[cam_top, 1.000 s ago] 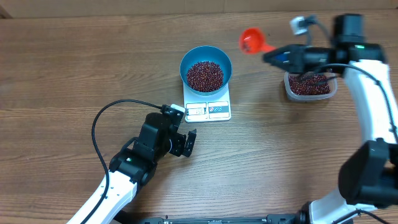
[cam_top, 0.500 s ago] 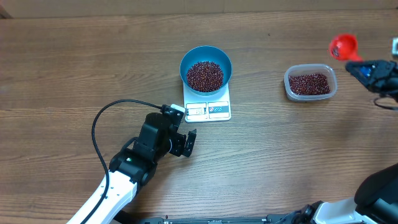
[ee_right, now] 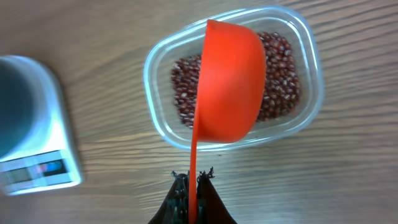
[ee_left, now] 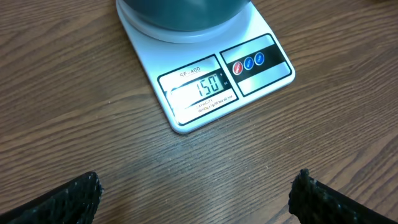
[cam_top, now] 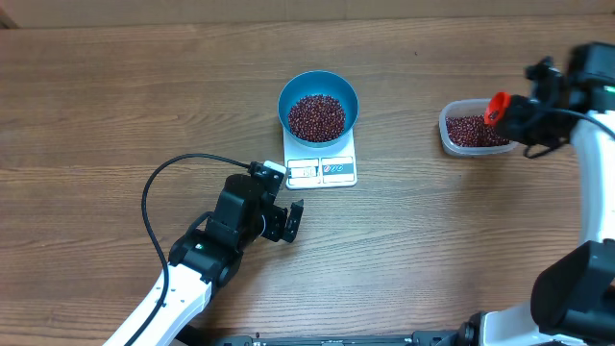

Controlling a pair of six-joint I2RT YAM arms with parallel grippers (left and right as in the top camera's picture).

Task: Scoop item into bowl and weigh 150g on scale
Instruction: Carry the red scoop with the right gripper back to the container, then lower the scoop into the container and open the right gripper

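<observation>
The scale (cam_top: 323,171) shows the asked weight, so my right gripper should turn, move down onto the beans in the clear tub and release the scoop's handle.
The blue bowl (cam_top: 285,102) stands on the white scale (cam_top: 323,171), holding a heap of dark red beans (cam_top: 317,115). In the left wrist view the scale (ee_left: 261,59) shows 150 on its display, with the bowl's base (ee_left: 180,12) at the top edge. My left gripper (cam_top: 288,221) hangs open above the table just in front of the scale, nothing between its fingers (ee_left: 74,196). My right gripper (cam_top: 514,113) is shut on the handle of the red scoop (ee_right: 230,87). The scoop is turned on its side above the clear tub (ee_right: 155,68) of beans (ee_right: 283,87).
The clear tub (cam_top: 445,135) sits to the right of the scale on the wooden table. The left arm's black cable (cam_top: 159,183) loops over the table at the left. The scale (ee_right: 37,143) and the bowl (ee_right: 9,106) show at the left edge of the right wrist view.
My right arm swung the scoop from left of the tub out to the far right, then back over the tub, now tipped sideways. The left arm has not moved.
</observation>
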